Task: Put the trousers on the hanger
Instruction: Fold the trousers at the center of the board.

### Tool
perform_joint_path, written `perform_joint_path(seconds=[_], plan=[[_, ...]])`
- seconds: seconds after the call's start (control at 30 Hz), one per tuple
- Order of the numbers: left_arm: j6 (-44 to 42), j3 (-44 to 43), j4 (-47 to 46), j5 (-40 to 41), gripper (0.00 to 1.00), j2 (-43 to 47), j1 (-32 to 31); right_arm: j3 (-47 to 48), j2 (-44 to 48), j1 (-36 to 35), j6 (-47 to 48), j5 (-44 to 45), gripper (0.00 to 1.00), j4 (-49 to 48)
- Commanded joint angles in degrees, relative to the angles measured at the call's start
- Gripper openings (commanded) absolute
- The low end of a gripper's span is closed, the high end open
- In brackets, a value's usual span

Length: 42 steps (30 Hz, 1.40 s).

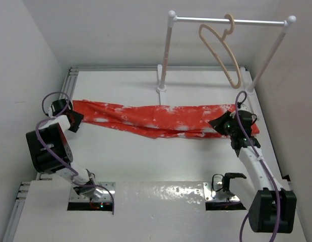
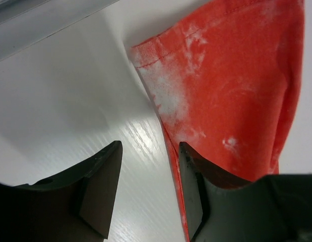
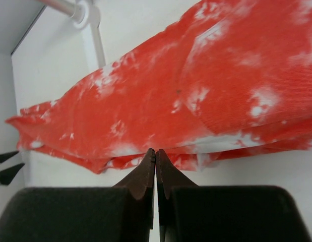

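Note:
My left gripper should move along the near edge of the trousers to the hem corner [image 2: 137, 56] next, then close there.
The red-orange trousers [image 1: 161, 121] with white blotches lie stretched flat across the table, left to right. The tan wooden hanger [image 1: 221, 48] hangs empty by its hook on the rail at the back right. My left gripper [image 1: 76, 121] is open at the trousers' left end. In the left wrist view [image 2: 149, 146] its right finger rests over the cloth [image 2: 231, 75] and bare table shows between the fingers. My right gripper [image 1: 214, 123] is at the right end. In the right wrist view [image 3: 156, 151] it is shut, tips at the near edge of the cloth [image 3: 196, 85], with no fabric visible between them.
A white rail [image 1: 231, 21] on two posts stands at the back, one post foot [image 1: 161, 88] just behind the trousers. White walls enclose the left, back and right sides. A raised white panel [image 1: 156, 196] with two cutouts lies at the near edge.

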<state>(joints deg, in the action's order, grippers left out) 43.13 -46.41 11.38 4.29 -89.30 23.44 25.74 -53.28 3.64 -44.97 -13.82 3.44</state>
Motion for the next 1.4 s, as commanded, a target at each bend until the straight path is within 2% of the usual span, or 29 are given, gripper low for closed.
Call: perform_joint_path(seconds=[0.0,0.13,0.33,0.37,0.43,0.47,0.53,0.67,0.73,0.77,0.8,0.9,1.0,1.03,1.1,1.2,1.37], plan=[[0.11,-0.96,-6.27,-1.39,0.46,-1.14,0.29,0.72,0.1,-1.62,1.38,-3.23,0.0,-2.74],[0.28,-4.21,-5.14,-0.87,0.45,-5.18,0.29,0.28,0.98,-1.71,1.46,-1.13,0.0,-1.34],[1.07,-5.71,-5.93,-0.87,0.45,-10.72,0.29,-2.79,0.9,-1.71,0.15,7.92,0.01,1.91],[1.68,-5.97,-6.19,-1.13,0.45,-11.68,0.29,-3.75,0.72,-1.62,-0.98,12.81,0.05,2.7],[2.21,-6.14,-7.24,-1.83,0.44,-12.74,0.29,-5.08,1.59,-1.18,-1.96,17.06,0.17,3.67],[2.74,-6.23,-7.25,-1.75,0.39,-12.92,0.2,-6.39,2.99,0.56,-2.83,18.29,0.3,3.76],[3.88,-5.8,-8.38,-0.52,0.28,-13.1,0.2,-6.93,4.05,4.16,-3.54,17.61,0.4,3.85],[4.5,-5.62,-9.62,-1.12,0.14,-14.59,0.2,-6.66,3.79,9.36,-4.86,14.0,0.44,4.82],[3.98,-5.97,-10.41,-1.57,0.0,-14.77,0.11,-8.15,5.11,11.38,-6.26,16.27,0.51,5.78],[3.63,-6.49,-9.8,-1.48,0.0,-14.68,0.11,-8.77,5.81,11.91,-6.53,18.11,0.58,6.13],[3.01,-7.28,-8.92,-1.13,0.0,-14.16,0.11,-9.21,5.82,13.57,-6.53,21.09,0.6,6.31],[0.38,-10.97,-6.54,0.36,0.0,-12.14,0.11,-10.44,2.59,19.09,-7.66,20.95,0.61,3.78],[-0.51,-11.33,-6.37,-0.86,0.0,-10.82,0.11,-10.27,-3.65,26.03,-10.91,14.1,0.62,-1.32],[-0.68,-11.24,-6.54,-1.56,0.0,-10.72,0.11,-10.18,-8.2,28.07,-11.45,9.04,0.62,-5.07],[-0.68,-11.33,-6.63,-2.27,0.0,-10.9,0.11,-9.83,-11.75,31.41,-12.94,6.27,0.62,-6.78],[-0.07,-11.33,-7.16,-3.24,0.0,-11.51,0.11,-11.22,-13.7,32.75,-15.75,7.14,0.63,-12.74],[0.11,-12.12,-7.33,-4.03,0.0,-12.92,0.11,-8.42,-20.35,32.84,-18.3,11.44,0.68,-14.59]])
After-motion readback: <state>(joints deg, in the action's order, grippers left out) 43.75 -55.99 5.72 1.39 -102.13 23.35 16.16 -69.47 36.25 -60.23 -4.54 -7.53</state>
